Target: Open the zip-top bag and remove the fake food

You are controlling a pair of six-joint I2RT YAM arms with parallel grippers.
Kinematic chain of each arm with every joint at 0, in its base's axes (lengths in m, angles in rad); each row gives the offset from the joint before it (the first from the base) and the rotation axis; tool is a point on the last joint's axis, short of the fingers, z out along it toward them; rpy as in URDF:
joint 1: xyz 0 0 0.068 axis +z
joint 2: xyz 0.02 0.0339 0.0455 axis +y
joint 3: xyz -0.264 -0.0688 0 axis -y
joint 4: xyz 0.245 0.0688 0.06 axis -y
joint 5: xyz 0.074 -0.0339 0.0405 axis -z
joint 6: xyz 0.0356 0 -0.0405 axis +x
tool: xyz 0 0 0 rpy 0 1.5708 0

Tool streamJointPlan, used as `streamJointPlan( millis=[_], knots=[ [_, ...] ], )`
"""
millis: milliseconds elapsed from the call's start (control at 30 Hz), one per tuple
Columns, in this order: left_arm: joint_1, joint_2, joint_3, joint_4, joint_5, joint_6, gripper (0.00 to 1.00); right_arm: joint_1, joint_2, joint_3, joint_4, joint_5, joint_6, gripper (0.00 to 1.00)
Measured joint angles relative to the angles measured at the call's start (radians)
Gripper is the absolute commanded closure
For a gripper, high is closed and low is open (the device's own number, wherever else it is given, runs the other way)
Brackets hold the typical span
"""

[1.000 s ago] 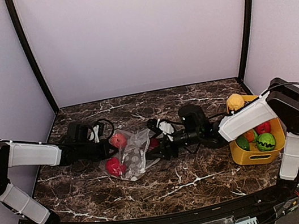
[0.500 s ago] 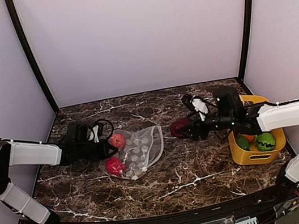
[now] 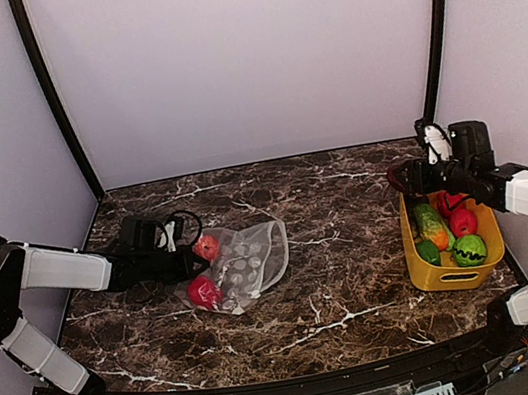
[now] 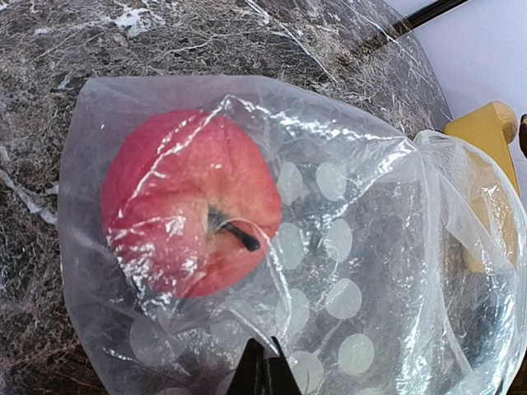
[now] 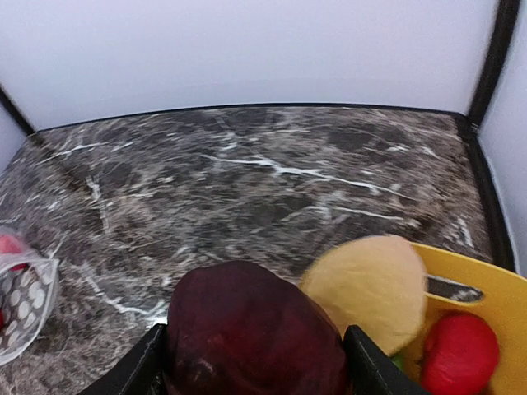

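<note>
My right gripper next moves the hanging maroon fruit from the basket's corner to the right in the top view over the red toys and releases it.
The polka-dot zip-top bag (image 3: 253,263) lies left of centre with its mouth toward the right. Two red fake food fruits (image 3: 209,246) (image 3: 203,291) sit inside it. My left gripper (image 3: 192,261) is shut on the bag's left edge. In the left wrist view its closed tips (image 4: 265,372) pinch the plastic just below a red apple (image 4: 193,202). My right gripper (image 3: 405,177) is shut on a dark maroon fruit (image 5: 255,325), held above the far left corner of the yellow basket (image 3: 429,276). A yellow-orange fruit (image 5: 370,284) rests in the basket beside it.
The basket (image 5: 494,288) at the right edge holds red (image 3: 463,221), green (image 3: 469,249) and orange toys. The enclosure's walls and black corner posts (image 3: 430,38) stand close behind the right arm. Between bag and basket is marble tabletop (image 3: 348,275).
My right arm has carried the maroon fruit from the bag's mouth rightward to above the basket. The bag has settled flatter. The left gripper has kept its hold.
</note>
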Motion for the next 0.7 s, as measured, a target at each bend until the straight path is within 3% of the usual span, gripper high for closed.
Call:
streamJointPlan(
  millis=[133, 533, 700],
  knots=[
    [0.002, 0.002, 0.0, 0.002, 0.003, -0.001, 0.99, -0.103, -0.061, -0.039, -0.053, 0.051, 0.05, 0.56],
    [0.005, 0.007, 0.0, 0.008, 0.011, -0.007, 0.99, -0.191, -0.168, -0.122, -0.104, 0.19, 0.116, 0.51],
    [0.005, 0.008, 0.0, 0.008, 0.011, -0.007, 0.99, -0.216, -0.182, -0.138, -0.13, 0.228, 0.114, 0.2]
  ],
)
